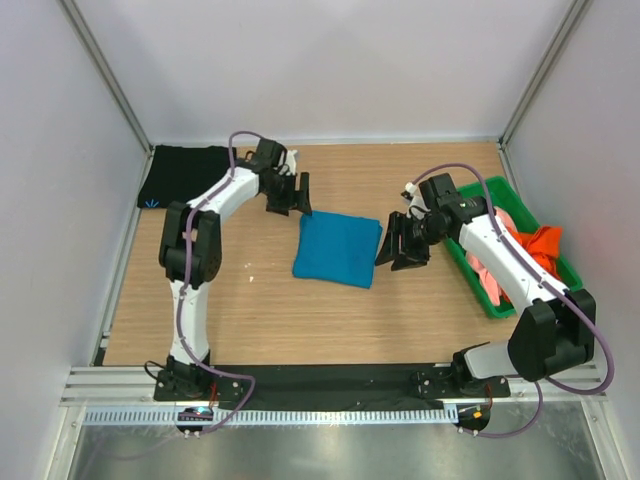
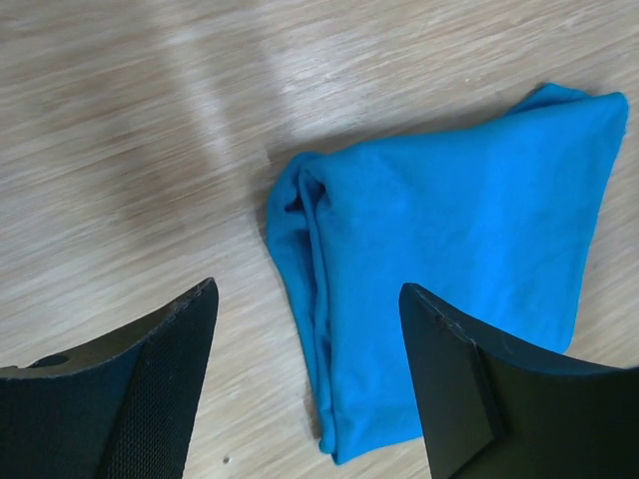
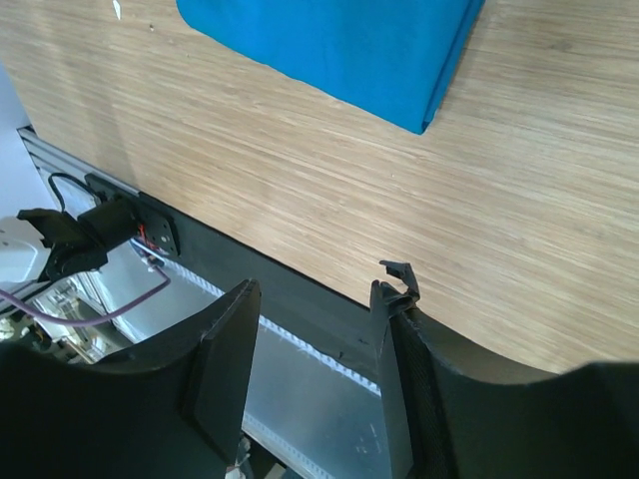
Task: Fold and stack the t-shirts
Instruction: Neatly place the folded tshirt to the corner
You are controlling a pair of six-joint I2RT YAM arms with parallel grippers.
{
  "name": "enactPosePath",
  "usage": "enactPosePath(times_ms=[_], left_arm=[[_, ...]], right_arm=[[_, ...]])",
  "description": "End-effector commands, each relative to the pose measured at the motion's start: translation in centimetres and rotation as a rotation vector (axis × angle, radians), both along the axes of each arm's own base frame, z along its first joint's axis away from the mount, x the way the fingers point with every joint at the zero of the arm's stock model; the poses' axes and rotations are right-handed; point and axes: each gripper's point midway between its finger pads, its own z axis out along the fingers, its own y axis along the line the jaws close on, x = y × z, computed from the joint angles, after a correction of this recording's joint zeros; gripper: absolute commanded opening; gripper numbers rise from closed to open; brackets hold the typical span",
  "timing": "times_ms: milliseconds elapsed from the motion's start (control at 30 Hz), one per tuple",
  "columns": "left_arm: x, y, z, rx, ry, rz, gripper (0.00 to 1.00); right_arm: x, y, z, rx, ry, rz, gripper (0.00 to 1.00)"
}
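Observation:
I will lower my left gripper toward the right in the top view onto the teal-blue t-shirt's corner [image 1: 308, 219] [image 2: 308, 225] nearest the black t-shirt, as its layers are still below my open fingers.
A teal-blue t-shirt [image 1: 338, 248] lies folded into a rough square mid-table. My left gripper [image 1: 295, 195] hovers at its far left corner. In the left wrist view that gripper [image 2: 308, 299] is open, and the shirt's [image 2: 449, 259] layered folded edge shows on the table between the fingers, untouched. My right gripper [image 1: 400, 245] stands just off the shirt's right edge. It is open and empty [image 3: 315, 299], with the shirt [image 3: 339, 45] lying beyond it. A black t-shirt [image 1: 185, 175] lies folded at the back left. An orange t-shirt [image 1: 540, 243] and a pink one [image 1: 495, 275] are bunched in the tray.
The green plastic tray [image 1: 500, 190] sits along the right wall under my right forearm. White walls close in the back and both sides. A black strip [image 1: 330, 378] and a metal rail run along the near edge by the arm bases.

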Motion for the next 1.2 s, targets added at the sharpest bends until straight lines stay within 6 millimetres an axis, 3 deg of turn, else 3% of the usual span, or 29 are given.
enactPosePath(times_ms=[0,300,500,633,733,767,833,900,1033,1100,1167], left_arm=[[1.8,-1.3,-0.5,0.005,-0.041,0.039,0.74],[0.7,-2.6,-5.4,0.128,-0.008,0.078,0.73],[-1.3,-5.1,-6.4,0.065,0.044,0.053,0.70],[-1.8,-5.4,-6.3,0.041,0.037,0.073,0.65],[-1.8,-5.3,-6.8,0.050,0.040,0.074,0.51],[-1.8,-5.4,-7.0,0.051,0.045,0.073,0.40],[-1.9,-5.3,-7.7,0.055,0.057,0.081,0.28],[-1.8,-5.4,-8.3,0.050,0.059,0.090,0.22],[-1.8,-5.7,-9.0,0.030,0.073,0.103,0.00],[-1.7,-5.5,-8.7,0.038,0.051,0.115,0.00],[-1.0,-5.2,-6.8,0.041,-0.006,0.120,0.00]], right_arm=[[-0.5,-0.2,0.9,0.015,-0.048,0.049,0.55],[-1.3,-1.2,-0.3,0.037,-0.019,0.047,0.56],[-1.6,-1.6,-0.4,0.049,-0.011,0.042,0.57],[-1.4,-1.5,0.1,0.058,-0.024,0.044,0.57],[-1.3,-1.4,0.1,0.065,-0.025,0.042,0.57],[-1.3,-1.4,0.0,0.063,-0.025,0.043,0.57],[-1.3,-1.3,-0.1,0.067,-0.019,0.043,0.57],[-1.4,-1.3,-0.1,0.066,-0.018,0.044,0.57],[-1.9,-1.4,-0.5,0.064,0.000,0.040,0.57],[-2.2,-1.5,-0.7,0.063,0.006,0.042,0.57],[-2.4,-1.4,-0.7,0.067,0.012,0.038,0.57]])
